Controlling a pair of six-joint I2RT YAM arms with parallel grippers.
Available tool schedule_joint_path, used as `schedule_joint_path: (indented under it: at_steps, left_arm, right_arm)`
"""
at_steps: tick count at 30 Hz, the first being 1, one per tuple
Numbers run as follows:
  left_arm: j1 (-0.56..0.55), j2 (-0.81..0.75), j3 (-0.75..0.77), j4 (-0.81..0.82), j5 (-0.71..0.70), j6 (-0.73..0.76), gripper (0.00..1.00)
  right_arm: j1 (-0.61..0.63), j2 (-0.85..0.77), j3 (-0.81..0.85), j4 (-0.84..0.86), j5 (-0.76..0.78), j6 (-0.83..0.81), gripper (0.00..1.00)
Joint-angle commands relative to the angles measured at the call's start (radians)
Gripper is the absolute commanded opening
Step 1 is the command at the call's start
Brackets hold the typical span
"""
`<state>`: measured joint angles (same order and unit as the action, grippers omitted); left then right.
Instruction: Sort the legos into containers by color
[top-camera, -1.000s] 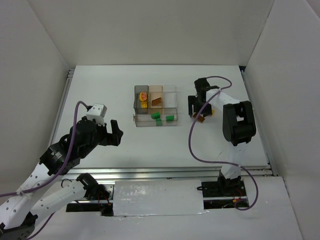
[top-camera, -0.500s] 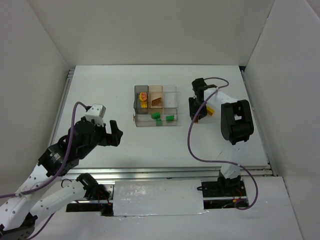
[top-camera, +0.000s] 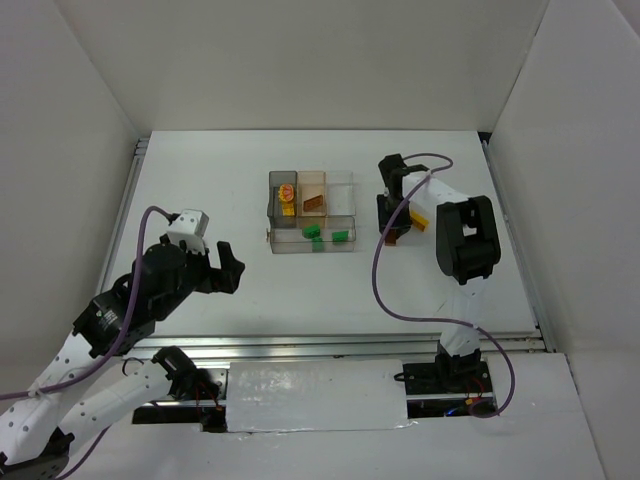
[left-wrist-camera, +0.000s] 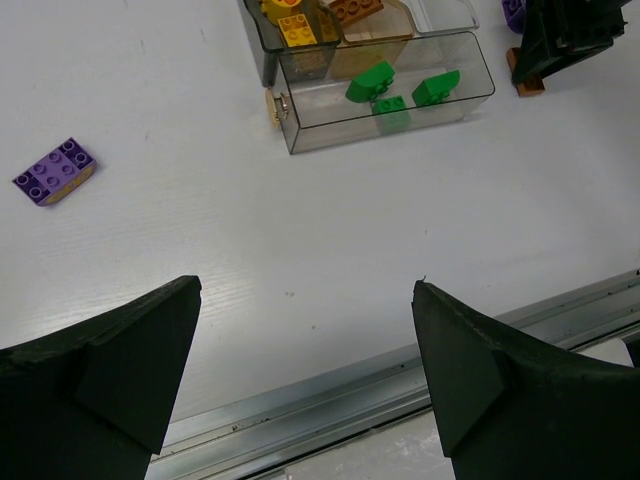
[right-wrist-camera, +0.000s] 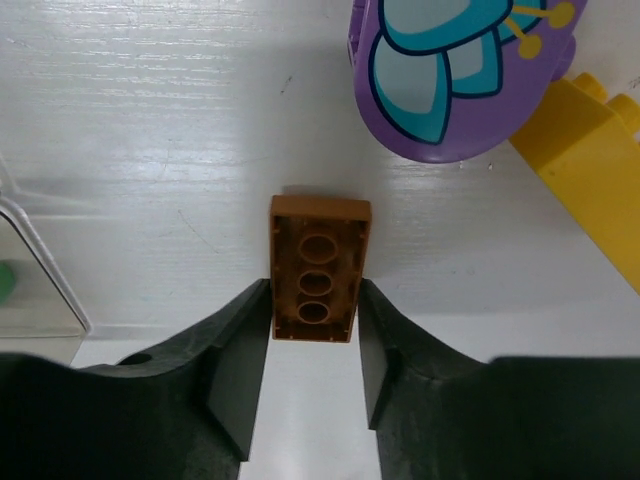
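Note:
My right gripper holds the orange-brown lego and should lift it and carry it outward, to the left in the top view, to get it over the brown lego's section of the container tray.
My right gripper (right-wrist-camera: 315, 300) is shut on an orange-brown lego (right-wrist-camera: 318, 270), its hollow underside facing the wrist camera, low over the white table. Seen from above, this gripper (top-camera: 392, 225) is just right of the container tray (top-camera: 352, 212). Beyond the held lego lie a purple piece with a butterfly print (right-wrist-camera: 455, 70) and a yellow lego (right-wrist-camera: 590, 170). In the tray's (left-wrist-camera: 440, 110) long compartment lie green legos (left-wrist-camera: 372, 80). Its small compartments hold a yellow lego (left-wrist-camera: 297, 28) and a brown one (left-wrist-camera: 357, 10). A purple lego (left-wrist-camera: 55, 171) lies alone on the table. My left gripper (left-wrist-camera: 305, 290) hangs open and empty.
The table's metal front rail (left-wrist-camera: 330, 400) runs below the left gripper. White walls close in the back and both sides. The right arm's purple cable (top-camera: 385, 270) loops over the table right of the tray.
The right gripper's jaws have closed on the orange-brown lego and shifted slightly left. The left arm has sunk a little toward the near edge, still open.

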<state>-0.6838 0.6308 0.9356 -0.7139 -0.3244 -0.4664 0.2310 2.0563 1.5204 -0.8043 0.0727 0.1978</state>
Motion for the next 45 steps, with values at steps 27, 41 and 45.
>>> schedule_joint_path:
  at_steps: [27, 41, 45]
  left_arm:
    - [0.004, -0.022, 0.003, 0.011, -0.116, -0.020, 1.00]
    - [0.006, 0.006, 0.003, 0.011, -0.107, -0.017, 0.99]
    - [0.007, 0.003, 0.000, 0.016, -0.102, -0.015, 1.00]
  right_arm:
    - [0.232, -0.156, 0.306, 0.071, 0.016, 0.126, 0.11]
    - [0.292, 0.206, 0.696, 0.103, 0.019, 0.170, 0.28]
    - [0.294, 0.203, 0.640, 0.149, -0.005, 0.169, 0.34]
